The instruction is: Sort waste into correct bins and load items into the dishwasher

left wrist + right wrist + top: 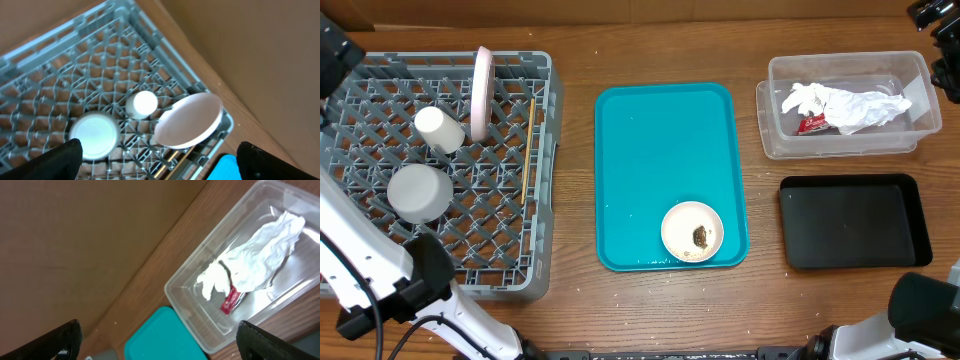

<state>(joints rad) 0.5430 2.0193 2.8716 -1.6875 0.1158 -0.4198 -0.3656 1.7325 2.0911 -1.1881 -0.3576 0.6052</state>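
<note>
Next I need to swing my right gripper back and down onto the bowl's rim facing the rack, since the bowl alone remains on the teal tray.
The grey dishwasher rack at the left holds an upright whitish-pink plate, a white cup upside down, an upturned pale bowl and chopsticks. My left gripper hovers open above the rack's back left corner, holding nothing. On the teal tray sits a bowl with a brown lump. The clear tub contains crumpled white paper and a red wrapper. My right gripper is open high beside the tub.
A shallow black tray lies in front of the clear tub at the right. Bare wooden table runs between the rack, the teal tray and the bins. A brown wall stands behind the table's far edge.
</note>
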